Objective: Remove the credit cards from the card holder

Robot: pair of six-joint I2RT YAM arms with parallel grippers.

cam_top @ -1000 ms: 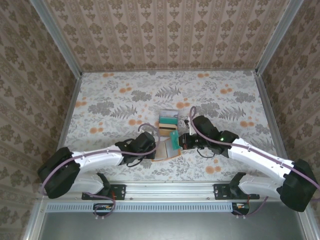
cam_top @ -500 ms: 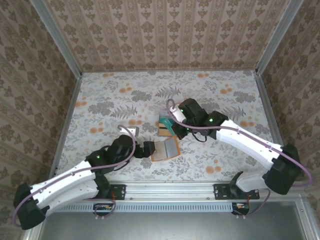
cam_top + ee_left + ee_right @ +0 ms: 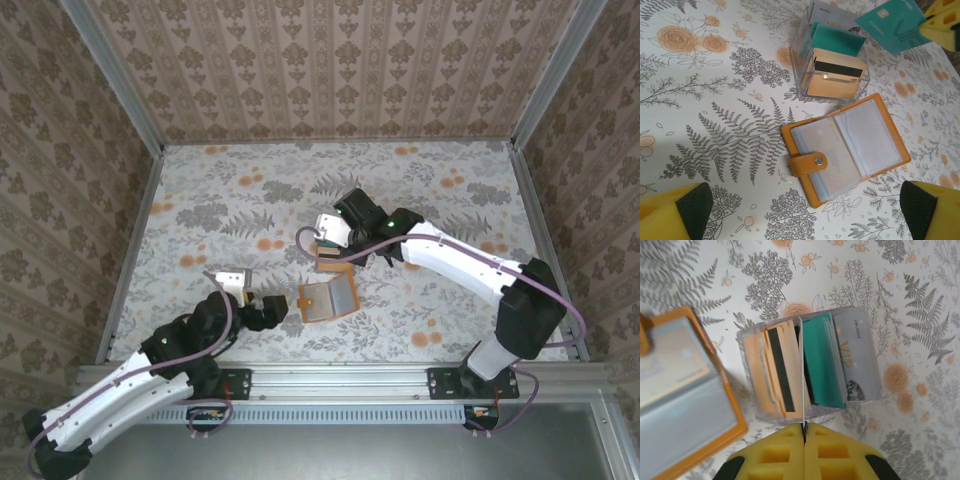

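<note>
My right gripper turns slightly next and lowers its teal card into the clear box between the teal and pale grey cards, to release the card.
The orange card holder (image 3: 329, 298) lies open on the table, its strap folded over the grey-blue pockets (image 3: 847, 150). A pale card (image 3: 826, 150) shows through its left pocket. My left gripper (image 3: 805, 212) stands open just short of the holder, with nothing between its fingers (image 3: 677, 215). My right gripper (image 3: 803, 426) is shut on a teal credit card (image 3: 887, 25), seen edge-on over a clear box (image 3: 805, 370). That box holds a teal card (image 3: 822, 365), an orange-tan card with a dark stripe (image 3: 777, 370) and a pale grey card (image 3: 852, 360).
The clear box (image 3: 335, 262) stands just behind the holder at mid-table. The floral table (image 3: 450, 190) is walled at the back and on both sides. My left gripper (image 3: 262, 308) sits near the front left, my right gripper (image 3: 345, 243) over the box.
My left gripper opened, let go of the holder and pulled back to the near left. My right gripper carried the teal card from the holder to above the clear box.
</note>
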